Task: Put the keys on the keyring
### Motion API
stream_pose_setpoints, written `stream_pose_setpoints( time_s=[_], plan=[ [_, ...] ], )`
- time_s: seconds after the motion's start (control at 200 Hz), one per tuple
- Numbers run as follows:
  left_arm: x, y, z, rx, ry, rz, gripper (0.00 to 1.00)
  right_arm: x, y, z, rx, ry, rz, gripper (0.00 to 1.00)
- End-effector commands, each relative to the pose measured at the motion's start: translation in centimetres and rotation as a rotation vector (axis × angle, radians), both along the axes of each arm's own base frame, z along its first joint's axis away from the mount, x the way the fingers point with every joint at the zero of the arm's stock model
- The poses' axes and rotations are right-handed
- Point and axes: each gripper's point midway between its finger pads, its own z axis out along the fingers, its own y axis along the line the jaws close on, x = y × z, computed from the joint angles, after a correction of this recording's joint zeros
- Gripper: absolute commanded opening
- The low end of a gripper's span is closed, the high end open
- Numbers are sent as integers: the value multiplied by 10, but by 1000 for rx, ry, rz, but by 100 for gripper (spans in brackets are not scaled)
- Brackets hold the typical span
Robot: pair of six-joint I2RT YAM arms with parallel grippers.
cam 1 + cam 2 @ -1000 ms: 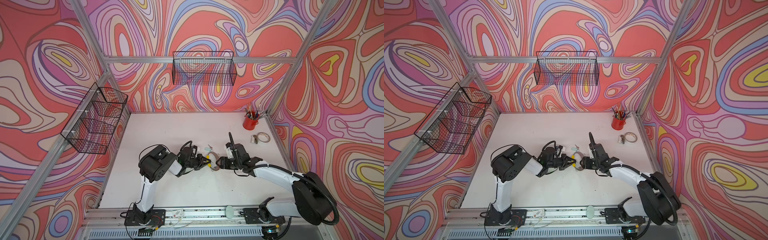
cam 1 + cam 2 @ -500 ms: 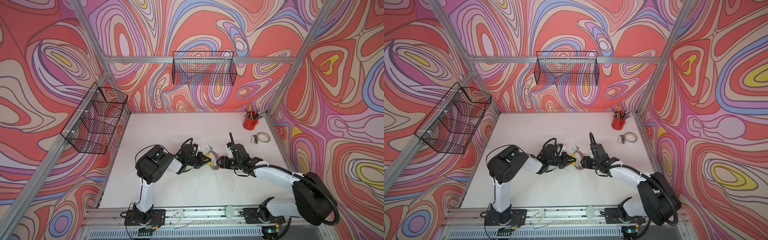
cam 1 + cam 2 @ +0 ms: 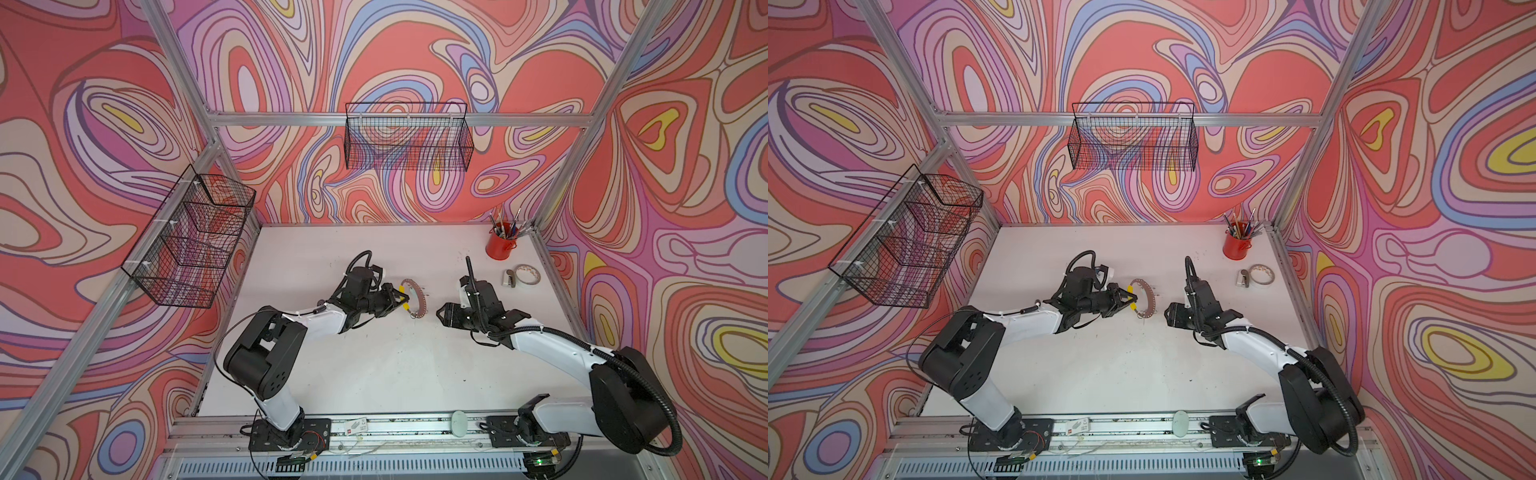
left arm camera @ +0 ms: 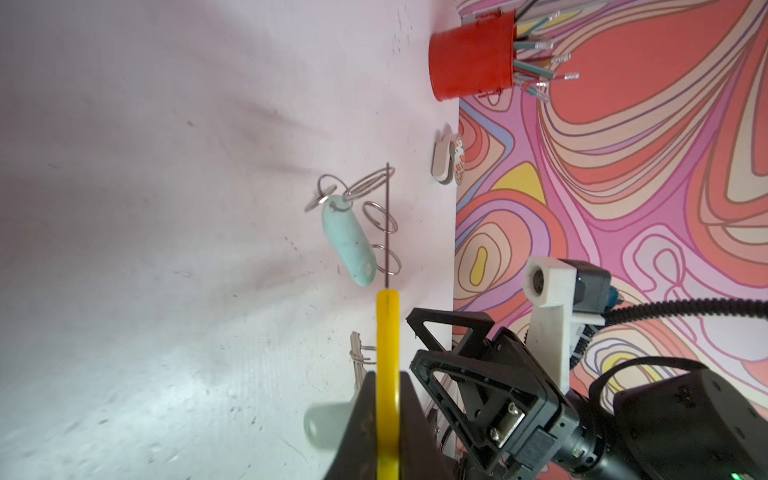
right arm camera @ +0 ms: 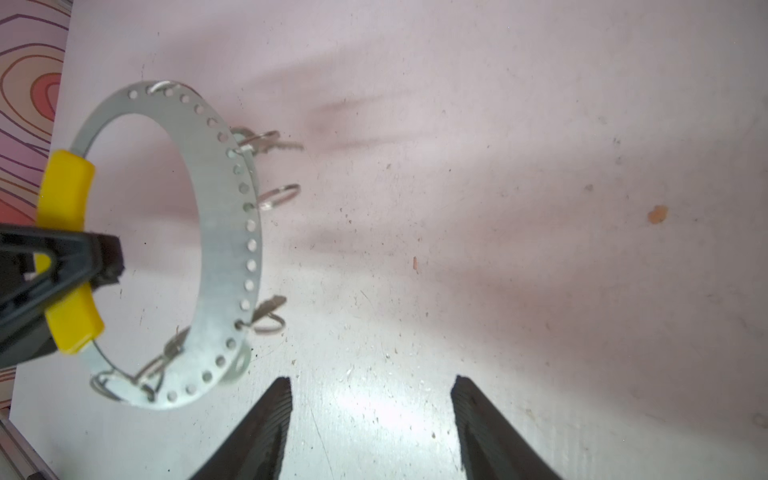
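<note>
My left gripper is above the bare tabletop and will move down toward it to release the yellow sleeve (image 4: 388,332) there, because the hoop is held above the table.
The keyring (image 3: 417,296) (image 3: 1147,296) is a flat grey perforated hoop held on edge above the table. My left gripper (image 3: 402,300) (image 3: 1133,300) (image 4: 388,376) is shut on its yellow sleeve (image 4: 388,332) (image 5: 66,195). Silver keys (image 5: 274,143) hang from wire loops on the rim. A pale tag (image 4: 349,243) dangles from one loop, and another tag (image 4: 328,424) shows blurred beside the left finger. My right gripper (image 3: 442,314) (image 3: 1169,312) (image 5: 370,380) stands open and empty, just right of the hoop without touching it.
A red cup of pens (image 3: 501,247) stands at the back right. A whitish tape roll (image 3: 527,275) lies near the right edge. Black wire baskets hang on the back wall (image 3: 409,141) and the left wall (image 3: 189,241).
My left gripper has carried the keyring a little toward the back, away from the right gripper. The right jaws have widened slightly.
</note>
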Motion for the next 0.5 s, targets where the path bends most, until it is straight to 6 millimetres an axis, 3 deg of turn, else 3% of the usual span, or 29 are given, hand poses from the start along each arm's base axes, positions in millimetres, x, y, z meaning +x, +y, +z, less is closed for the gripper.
stream_pose_setpoints(
  time_s=[0.0, 0.11, 0.351, 0.416, 0.491],
  plan=[
    [2, 14, -9, 110, -8, -9, 14, 3, -5, 8, -15, -32, -13, 67],
    [8, 2, -11, 49, 11, -32, 15, 2, -5, 4, -18, -23, -7, 70],
    [14, -5, -43, 19, 67, -19, 18, 3, -7, 5, -29, -35, -13, 80],
    [13, 0, -53, 28, 84, 2, 24, 5, -9, 8, -37, -48, -15, 83],
    [12, 12, -55, 53, 81, 43, 39, 7, -11, 14, -37, -71, -16, 86]
  ],
)
